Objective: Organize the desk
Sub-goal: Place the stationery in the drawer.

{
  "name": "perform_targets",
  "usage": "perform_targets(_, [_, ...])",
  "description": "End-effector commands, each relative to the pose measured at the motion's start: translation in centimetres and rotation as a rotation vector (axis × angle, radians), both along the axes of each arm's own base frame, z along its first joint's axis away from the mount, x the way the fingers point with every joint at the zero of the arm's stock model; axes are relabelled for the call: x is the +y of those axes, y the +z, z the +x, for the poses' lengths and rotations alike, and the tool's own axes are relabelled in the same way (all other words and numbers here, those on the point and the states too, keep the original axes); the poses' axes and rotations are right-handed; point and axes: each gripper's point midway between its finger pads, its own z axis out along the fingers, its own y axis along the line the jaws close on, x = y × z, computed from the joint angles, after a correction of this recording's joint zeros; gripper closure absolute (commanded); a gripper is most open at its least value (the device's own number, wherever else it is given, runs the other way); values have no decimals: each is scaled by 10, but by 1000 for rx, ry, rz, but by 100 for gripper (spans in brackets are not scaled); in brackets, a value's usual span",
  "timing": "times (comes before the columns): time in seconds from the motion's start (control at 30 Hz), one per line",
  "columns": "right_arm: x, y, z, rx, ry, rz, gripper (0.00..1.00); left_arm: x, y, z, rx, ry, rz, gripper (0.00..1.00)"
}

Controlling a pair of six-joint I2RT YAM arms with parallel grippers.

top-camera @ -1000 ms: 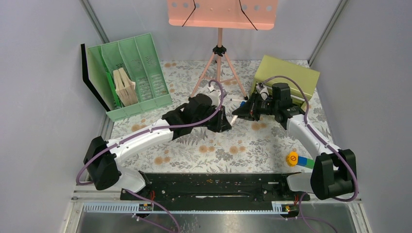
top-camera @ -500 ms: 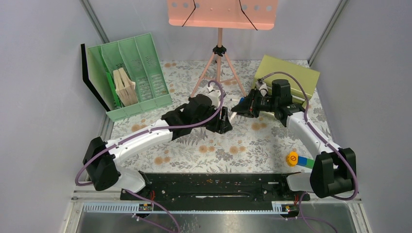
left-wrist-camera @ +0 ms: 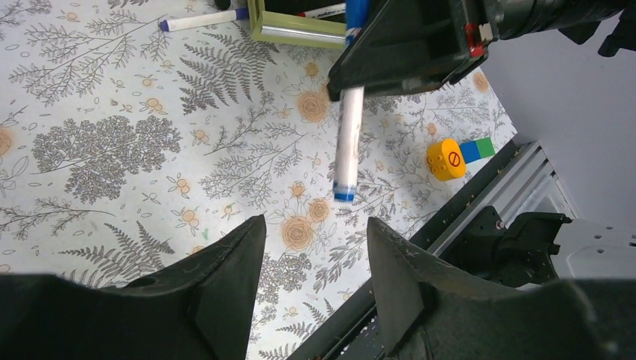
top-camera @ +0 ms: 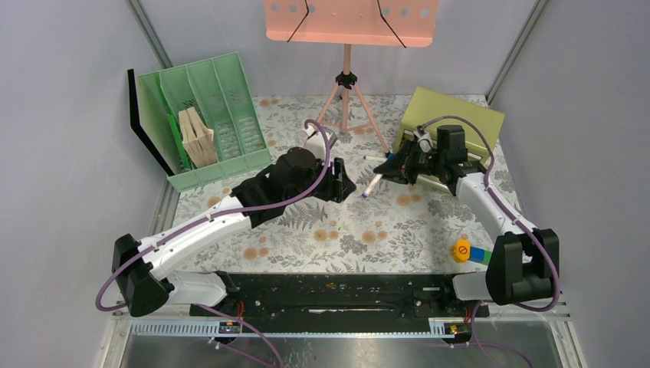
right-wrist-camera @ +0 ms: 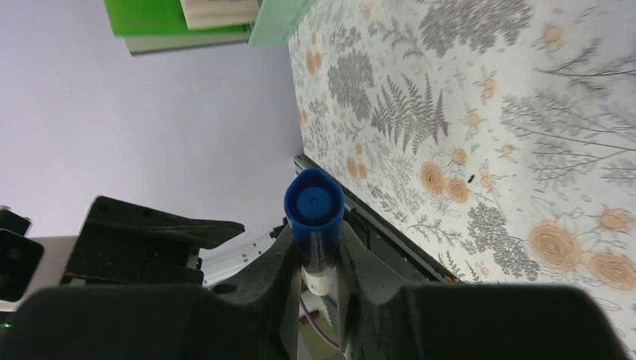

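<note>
My right gripper lowers to the olive box's open drawer, to the right in the top view, and releases the held marker next, since a marker lies in there.
A white marker with a blue cap hangs tilted above the floral desk, and my right gripper is shut on it. The right wrist view shows the blue cap sticking out between the closed fingers. My left gripper stands open just left of the marker, apart from it. From the left wrist, the marker points down toward the open left gripper, which has nothing between its fingers. A second marker lies on the desk behind.
An olive box sits at the back right, close behind the right gripper. A green file organizer holding wooden pieces stands at the back left. A pink music stand rises at the back middle. A yellow, blue and green toy lies at the front right.
My left gripper has opened, let go of the marker and drawn back to the left. The right gripper, still shut on the marker, has carried it slightly right toward the olive box.
</note>
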Motion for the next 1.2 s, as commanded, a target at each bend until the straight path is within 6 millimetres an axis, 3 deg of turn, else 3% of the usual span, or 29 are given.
perform_targets(0.0, [-34, -4, 15, 12, -108, 9, 100, 8, 8, 9, -46, 56, -7, 47])
perform_targets(0.23, [-80, -15, 28, 60, -266, 7, 100, 9, 3, 10, -39, 69, 3, 47])
perform_targets(0.8, [-150, -30, 42, 123, -480, -81, 100, 0, 0, 11, -42, 26, 10, 47])
perform_targets(1.17, [-193, -34, 57, 95, -700, -104, 100, 9, 3, 5, -36, 40, 2, 47])
